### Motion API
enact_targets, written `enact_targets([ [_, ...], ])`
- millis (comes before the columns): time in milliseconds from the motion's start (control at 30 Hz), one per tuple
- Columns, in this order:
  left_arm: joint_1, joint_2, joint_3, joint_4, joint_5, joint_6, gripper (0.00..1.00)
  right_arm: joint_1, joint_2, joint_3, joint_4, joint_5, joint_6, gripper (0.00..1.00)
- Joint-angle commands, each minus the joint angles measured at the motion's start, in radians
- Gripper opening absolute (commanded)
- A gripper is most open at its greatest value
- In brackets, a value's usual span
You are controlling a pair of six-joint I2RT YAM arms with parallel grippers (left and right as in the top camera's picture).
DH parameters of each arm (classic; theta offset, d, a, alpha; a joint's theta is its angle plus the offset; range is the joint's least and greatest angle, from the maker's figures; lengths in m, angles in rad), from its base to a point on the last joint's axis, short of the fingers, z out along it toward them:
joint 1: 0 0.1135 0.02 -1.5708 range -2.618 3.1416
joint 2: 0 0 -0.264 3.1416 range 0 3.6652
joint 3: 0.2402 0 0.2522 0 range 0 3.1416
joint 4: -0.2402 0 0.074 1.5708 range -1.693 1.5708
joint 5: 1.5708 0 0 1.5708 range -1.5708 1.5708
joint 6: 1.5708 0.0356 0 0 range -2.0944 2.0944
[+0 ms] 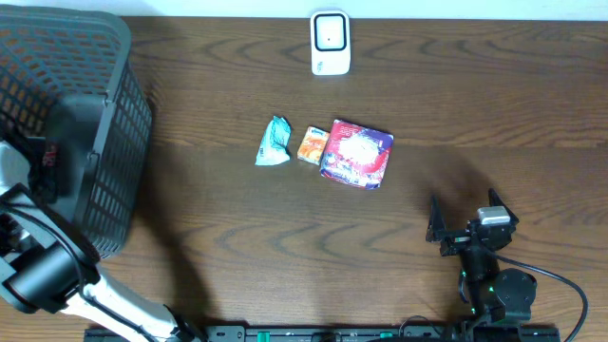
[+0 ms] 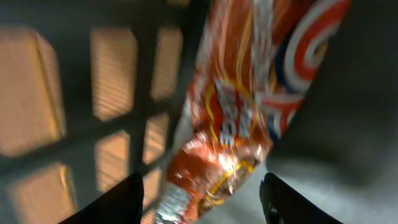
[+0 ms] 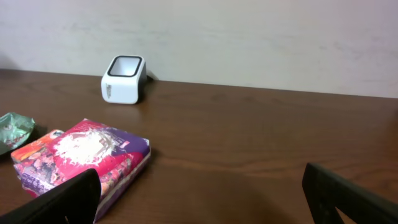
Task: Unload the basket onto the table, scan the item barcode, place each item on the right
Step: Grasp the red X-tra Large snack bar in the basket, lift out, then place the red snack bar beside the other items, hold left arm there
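Note:
My left gripper eases slightly toward the basket's mesh side next and closes across the orange snack packet's near end. That end lies nearer the finger by the mesh side.
Down in the dark mesh basket [image 1: 122, 66] at the table's left, my left gripper [image 2: 202, 193] stands open around an orange snack packet [image 2: 236, 112]. A little space shows between each finger and the packet, and the basket's mesh wall [image 2: 146, 93] is close behind it. The white barcode scanner [image 1: 330, 43] stands at the table's far edge and shows in the right wrist view as the scanner [image 3: 124, 79]. My right gripper [image 1: 465, 223] rests near the front right, wide open and empty [image 3: 202, 186].
A teal packet [image 1: 274, 142], a small orange packet [image 1: 313, 144] and a pink-and-purple box [image 1: 356, 153] lie in a row mid-table. The box [image 3: 87, 158] lies ahead-left of my right gripper. Bare wood lies between them and the scanner.

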Motion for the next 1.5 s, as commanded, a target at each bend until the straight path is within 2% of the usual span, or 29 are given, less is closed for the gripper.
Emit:
enact_targets([
  [0, 0.032, 0.018, -0.012, 0.006, -0.025, 0.01, 0.6, 0.006, -0.005, -0.002, -0.003, -0.002, -0.011, 0.99],
  [133, 0.047, 0.019, -0.053, 0.008, 0.077, 0.01, 0.59, 0.006, -0.005, -0.002, -0.003, -0.002, -0.011, 0.99],
  [200, 0.048, 0.019, -0.076, 0.019, 0.112, 0.01, 0.52, 0.006, -0.005, -0.002, -0.003, -0.002, -0.011, 0.99],
  [333, 0.048, 0.019, -0.103, 0.031, 0.125, 0.009, 0.25, 0.006, -0.005, -0.002, -0.003, -0.002, -0.011, 0.99],
  [367, 0.047, 0.019, -0.103, 0.03, 0.125, 0.003, 0.09, 0.006, -0.005, -0.002, -0.003, -0.002, -0.011, 0.99],
  [400, 0.047, 0.017, -0.103, 0.03, 0.124, -0.008, 0.07, 0.006, -0.005, -0.002, -0.003, -0.002, -0.011, 0.99],
  [533, 0.023, -0.012, -0.093, 0.037, 0.127, -0.109, 0.07, 0.006, -0.005, -0.002, -0.003, -0.002, -0.011, 0.99],
  [767, -0.071, -0.23, -0.035, 0.06, 0.467, -0.195, 0.07, 0.006, -0.005, -0.002, -0.003, -0.002, -0.011, 0.99],
  [933, -0.128, -0.444, -0.028, 0.16, 0.566, -0.412, 0.07, 0.006, -0.005, -0.002, -0.003, -0.002, -0.011, 0.99],
  [967, -0.141, -0.521, -0.028, 0.204, 0.604, -0.486, 0.07, 0.006, -0.005, -0.002, -0.003, -0.002, -0.011, 0.99],
  [1133, -0.173, -0.692, -0.028, 0.29, 0.687, -0.692, 0.07, 0.006, -0.005, -0.002, -0.003, -0.002, -0.011, 0.99],
  [1200, -0.228, -0.77, -0.028, 0.299, 0.694, -0.771, 0.07, 0.006, -0.005, -0.002, -0.003, -0.002, -0.011, 0.99],
  [1333, -0.367, -0.793, -0.029, 0.294, 0.694, -0.863, 0.07, 0.006, -0.005, -0.002, -0.003, -0.002, -0.011, 0.99],
  [1467, -0.605, -0.74, -0.031, 0.233, 0.693, -0.894, 0.07, 0.006, -0.005, -0.002, -0.003, -0.002, -0.011, 0.99],
])
